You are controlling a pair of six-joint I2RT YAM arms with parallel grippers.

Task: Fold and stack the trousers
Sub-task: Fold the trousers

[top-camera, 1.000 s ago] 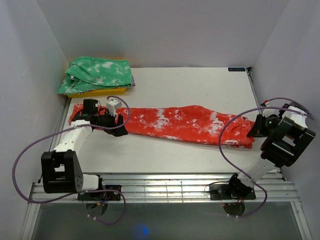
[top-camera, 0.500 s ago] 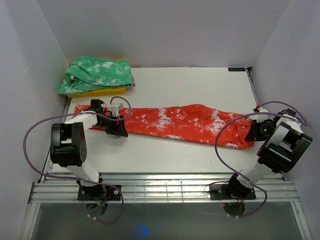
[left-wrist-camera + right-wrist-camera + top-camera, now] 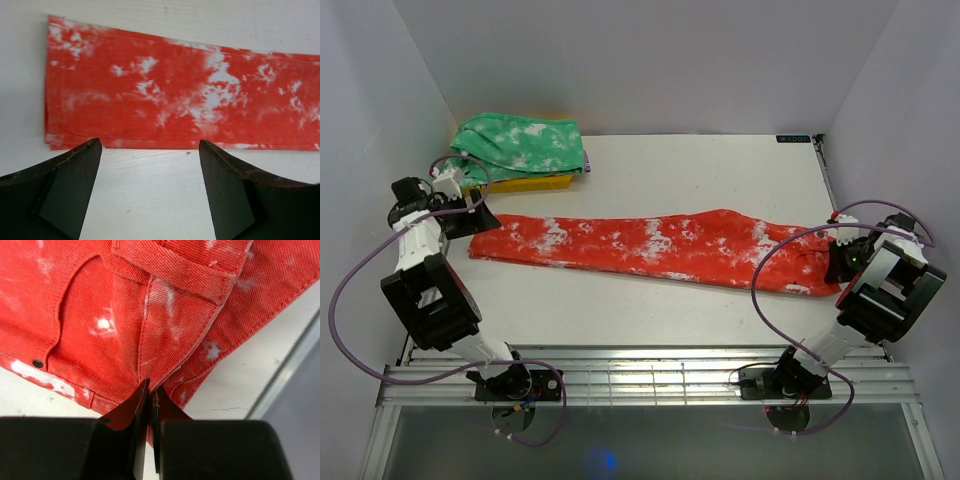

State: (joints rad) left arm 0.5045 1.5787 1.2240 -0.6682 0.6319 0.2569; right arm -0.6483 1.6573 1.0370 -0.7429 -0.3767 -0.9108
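Note:
The cuff hem [image 3: 50, 100] is below the left gripper and to its left in the wrist view, so the left gripper should lower that way next, with its open fingers on both sides of the hem.
The red-orange trousers [image 3: 650, 243] with white splotches lie stretched flat across the table, cuffs to the left and waist to the right. My left gripper [image 3: 478, 212] hovers just past the cuff end, open and empty. In the left wrist view the gripper [image 3: 149, 143] has its fingers spread over bare table, with the trousers' cuffs [image 3: 165, 95] lying just beyond the tips. My right gripper [image 3: 836, 262] is at the waist end. In the right wrist view that gripper [image 3: 151, 386] is shut on the trousers' [image 3: 125, 315] waist hem, near a pocket seam.
A green white-mottled garment [image 3: 520, 146] lies folded on a yellow tray [image 3: 525, 184] at the back left corner. Grey walls close in the table on three sides. A slatted metal rail [image 3: 650, 372] runs along the near edge. The table's right edge [image 3: 285, 375] is close to the right gripper.
My left gripper has left the near edge of the legs, well right of the cuffs, and moved left and back off the cloth. The trouser legs now lie straighter and flatter. The right gripper keeps its hold.

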